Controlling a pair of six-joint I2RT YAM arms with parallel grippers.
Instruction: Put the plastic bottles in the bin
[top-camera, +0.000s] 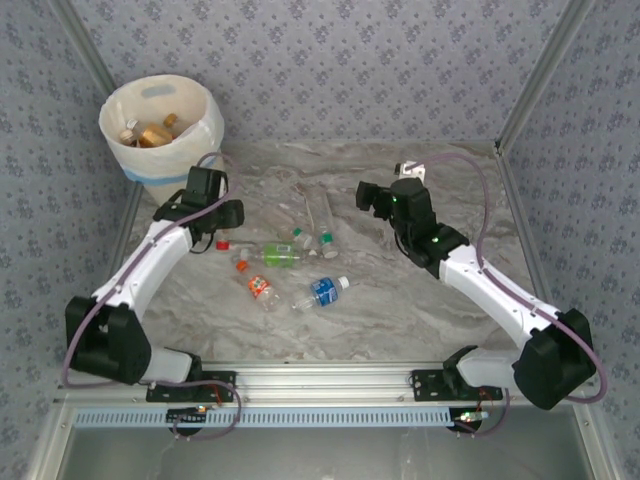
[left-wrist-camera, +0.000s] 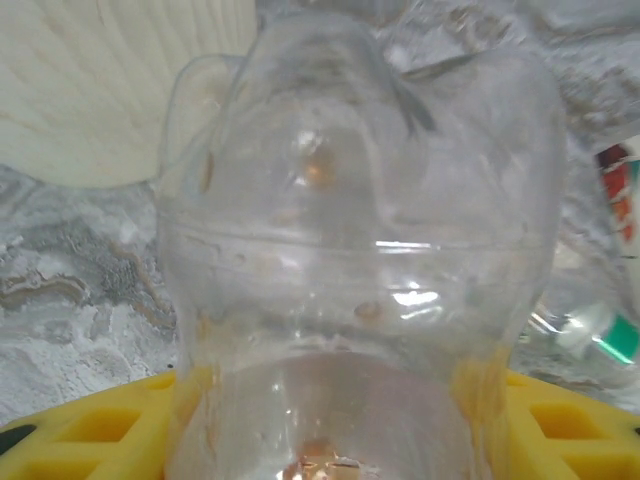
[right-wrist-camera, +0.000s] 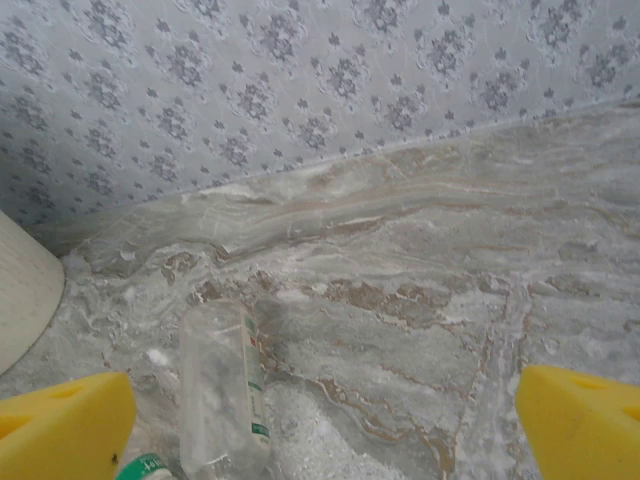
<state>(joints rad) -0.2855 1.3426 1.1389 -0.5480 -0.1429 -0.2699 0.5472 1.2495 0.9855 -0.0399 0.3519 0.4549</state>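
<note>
The left gripper lifts the clear bottle next and moves it away from my base over the bin's open top (top-camera: 160, 112), to let go of it there.
A clear plastic bottle (left-wrist-camera: 360, 250) stands base-first in front of the left wrist camera, and my left gripper (left-wrist-camera: 340, 425) is shut on it, its yellow pads (left-wrist-camera: 90, 425) pressing both sides. From above, this gripper (top-camera: 218, 230) is well clear of the table, with a red cap (top-camera: 222, 243) at its tip. The bin (top-camera: 160, 125) stands at the far left corner with several bottles inside. More bottles lie mid-table: green-labelled (top-camera: 280, 255), orange-labelled (top-camera: 260, 288), blue-labelled (top-camera: 322, 291) and a clear one (top-camera: 320, 215). My right gripper (top-camera: 372, 197) hangs open just right of that clear bottle (right-wrist-camera: 220, 400), with nothing between its fingers.
Patterned walls close the table at the back and both sides. The bin's cream wall (left-wrist-camera: 130, 80) rises just beyond the held bottle. A green-capped bottle (left-wrist-camera: 600, 335) lies to the right of the left gripper. Bare marble lies at the table's right half (top-camera: 450, 200).
</note>
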